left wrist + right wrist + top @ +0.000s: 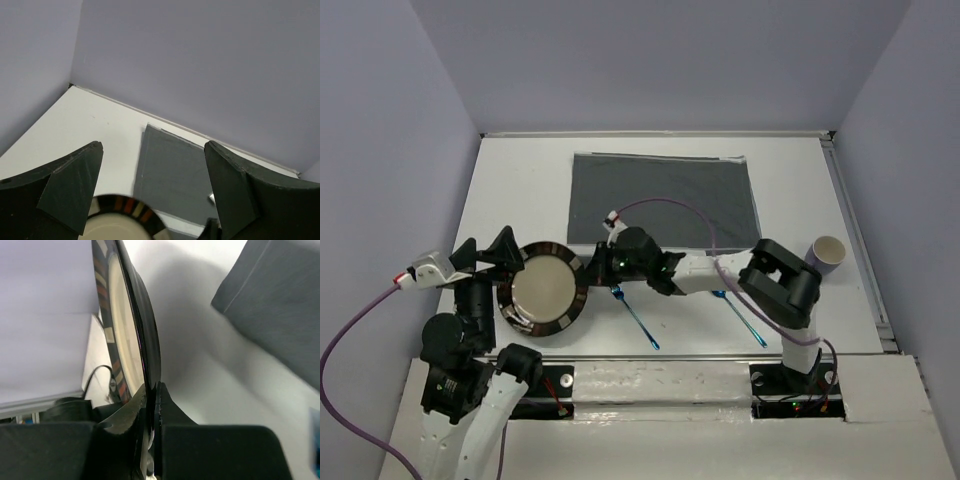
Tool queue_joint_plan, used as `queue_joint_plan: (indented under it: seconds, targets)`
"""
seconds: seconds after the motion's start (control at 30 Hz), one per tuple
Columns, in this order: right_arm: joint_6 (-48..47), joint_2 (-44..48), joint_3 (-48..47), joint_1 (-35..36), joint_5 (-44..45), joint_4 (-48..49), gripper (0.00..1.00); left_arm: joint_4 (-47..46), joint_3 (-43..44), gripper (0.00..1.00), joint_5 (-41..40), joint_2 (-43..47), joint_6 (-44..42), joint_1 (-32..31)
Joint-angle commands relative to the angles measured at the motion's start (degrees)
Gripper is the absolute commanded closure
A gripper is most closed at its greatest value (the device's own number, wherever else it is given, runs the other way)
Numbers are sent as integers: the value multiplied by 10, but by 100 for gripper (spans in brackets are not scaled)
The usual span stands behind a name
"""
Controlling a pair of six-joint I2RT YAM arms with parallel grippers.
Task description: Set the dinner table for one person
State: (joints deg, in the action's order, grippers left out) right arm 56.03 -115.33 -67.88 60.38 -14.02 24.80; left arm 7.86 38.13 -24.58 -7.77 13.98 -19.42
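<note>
Next, my right gripper moves outward and to the right in the top view, then down to release the plate [545,289] on the placemat's middle [648,214], since it's empty.
A round plate [545,289] with a dark patterned rim and cream centre is at the near left of the white dinner table [520,190]. My right gripper [595,266] is shut on the plate's right rim; in the right wrist view the rim [142,325] stands edge-on between the fingers. My left gripper [492,252] is open at the plate's far left edge, jaws wide apart above its rim [125,206]. A dark grey placemat [662,200] lies at the far middle; it also shows in the left wrist view [175,175].
Two blue-handled utensils [635,318] [745,318] lie near the front edge, partly under the right arm. A paper cup [827,252] stands at the right. Grey walls enclose the table on three sides.
</note>
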Motion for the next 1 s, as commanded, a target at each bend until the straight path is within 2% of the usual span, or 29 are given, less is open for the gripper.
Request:
queue_joint_plan:
  seconds: [0.0, 0.13, 0.23, 0.43, 0.6, 0.97]
  targets:
    - [-13, 145, 41, -89, 2, 126, 100, -16, 5, 6, -13, -6, -8, 3]
    - [-13, 222, 108, -169, 10, 126, 100, -16, 4, 6, 11, -16, -4, 3]
    - [-15, 247, 144, -232, 11, 119, 100, -17, 3, 6, 22, -23, -4, 4]
    - [-19, 245, 157, -335, -25, 97, 100, -18, 1, 7, 30, -30, -3, 6]
    - [-16, 209, 145, -368, -50, 101, 100, -20, 2, 7, 41, -41, -2, 10]
    - [1, 137, 135, -379, -69, 131, 100, -23, 0, 7, 50, -48, -2, 18]
